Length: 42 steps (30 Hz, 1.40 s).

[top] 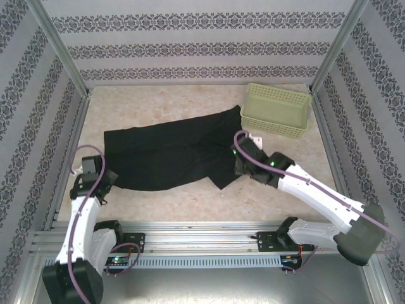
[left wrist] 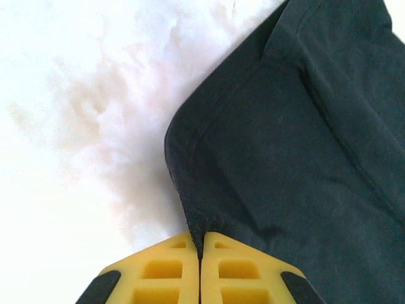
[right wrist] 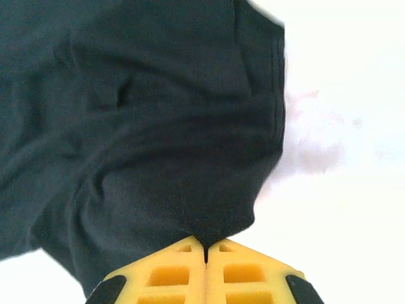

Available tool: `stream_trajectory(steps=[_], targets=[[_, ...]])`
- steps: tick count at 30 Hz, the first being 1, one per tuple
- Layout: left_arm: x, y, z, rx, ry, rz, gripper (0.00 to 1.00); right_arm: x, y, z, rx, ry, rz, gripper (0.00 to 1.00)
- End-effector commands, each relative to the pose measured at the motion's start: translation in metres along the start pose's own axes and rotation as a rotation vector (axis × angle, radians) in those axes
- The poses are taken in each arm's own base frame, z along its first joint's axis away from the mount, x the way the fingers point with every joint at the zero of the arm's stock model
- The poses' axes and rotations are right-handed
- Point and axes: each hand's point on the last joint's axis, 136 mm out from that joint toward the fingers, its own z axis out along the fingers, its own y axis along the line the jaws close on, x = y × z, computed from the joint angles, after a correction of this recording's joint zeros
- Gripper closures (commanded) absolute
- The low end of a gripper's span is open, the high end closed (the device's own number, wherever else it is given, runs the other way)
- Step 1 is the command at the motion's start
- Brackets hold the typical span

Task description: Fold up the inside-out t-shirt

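The t-shirt's near side lies unfolded, so I need to move the bunched fold outward with my right gripper onto the shirt's far part (top: 229,123) beside the basket and let it go.
The black t-shirt (top: 171,152) lies spread across the middle of the table, its right end near the basket. My left gripper (top: 95,179) sits at the shirt's near-left corner. In the left wrist view its yellow fingers (left wrist: 158,269) are shut on the t-shirt's (left wrist: 285,158) hemmed edge. My right gripper (top: 239,166) is at the shirt's near-right edge. In the right wrist view the yellow fingers (right wrist: 240,272) pinch a bunched fold of the t-shirt (right wrist: 139,126), jaws shut on it.
A pale green perforated basket (top: 276,109) stands at the back right, touching the shirt's end. A small white piece (top: 255,137) shows on the right gripper. Patterned walls and metal posts enclose the table (top: 177,104). Bare tabletop lies in front of the shirt.
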Motion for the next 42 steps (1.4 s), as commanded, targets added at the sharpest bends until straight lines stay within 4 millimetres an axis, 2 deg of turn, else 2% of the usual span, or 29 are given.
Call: stream_trajectory(steps=[1, 4, 9, 14, 20, 21, 22, 23, 25, 27, 29, 32, 34, 37, 42], targets=[[-0.047, -0.033, -0.004, 0.031, -0.114, -0.029, 1.0, -0.045, 0.003, 0.009, 0.018, -0.04, -0.072, 1.0], [-0.07, -0.052, 0.009, 0.015, -0.127, -0.042, 1.0, -0.084, 0.007, 0.027, 0.037, -0.046, -0.073, 1.0], [-0.095, -0.071, 0.035, 0.011, -0.136, -0.104, 1.0, -0.134, 0.016, 0.063, 0.071, -0.046, -0.079, 1.0], [-0.111, -0.091, 0.061, 0.018, -0.112, -0.127, 1.0, -0.16, 0.024, 0.112, 0.094, 0.0, -0.079, 1.0], [-0.11, -0.089, 0.102, -0.047, -0.047, -0.134, 1.0, -0.177, 0.033, 0.158, 0.107, 0.024, -0.09, 1.0], [-0.109, -0.089, 0.11, -0.044, -0.03, -0.135, 1.0, -0.179, 0.034, 0.164, 0.106, 0.024, -0.087, 0.94], [-0.108, -0.091, 0.117, -0.034, -0.015, -0.129, 0.97, -0.182, 0.034, 0.17, 0.106, 0.024, -0.084, 0.84], [-0.108, -0.09, 0.122, -0.04, -0.011, -0.126, 0.9, -0.184, 0.033, 0.176, 0.111, 0.027, -0.083, 0.74], [-0.112, -0.09, 0.133, -0.049, 0.005, -0.109, 0.74, -0.189, 0.026, 0.183, 0.133, 0.036, -0.085, 0.67], [-0.115, -0.088, 0.136, -0.07, 0.036, -0.094, 0.57, -0.193, 0.022, 0.18, 0.15, 0.045, -0.099, 0.58], [-0.117, -0.086, 0.129, -0.079, 0.027, -0.078, 0.44, -0.195, 0.021, 0.169, 0.158, 0.03, -0.122, 0.5], [-0.119, -0.088, 0.103, -0.054, -0.036, -0.052, 0.31, -0.185, 0.021, 0.152, 0.138, 0.008, -0.133, 0.45], [-0.113, -0.096, 0.083, -0.042, -0.071, 0.007, 0.29, -0.172, 0.019, 0.142, 0.111, 0.005, -0.107, 0.41], [-0.097, -0.109, 0.064, -0.023, -0.102, 0.092, 0.28, -0.145, 0.017, 0.138, 0.056, 0.025, -0.067, 0.35], [-0.053, -0.135, 0.053, 0.059, -0.091, 0.2, 0.29, -0.103, 0.011, 0.151, 0.024, 0.08, -0.048, 0.3]])
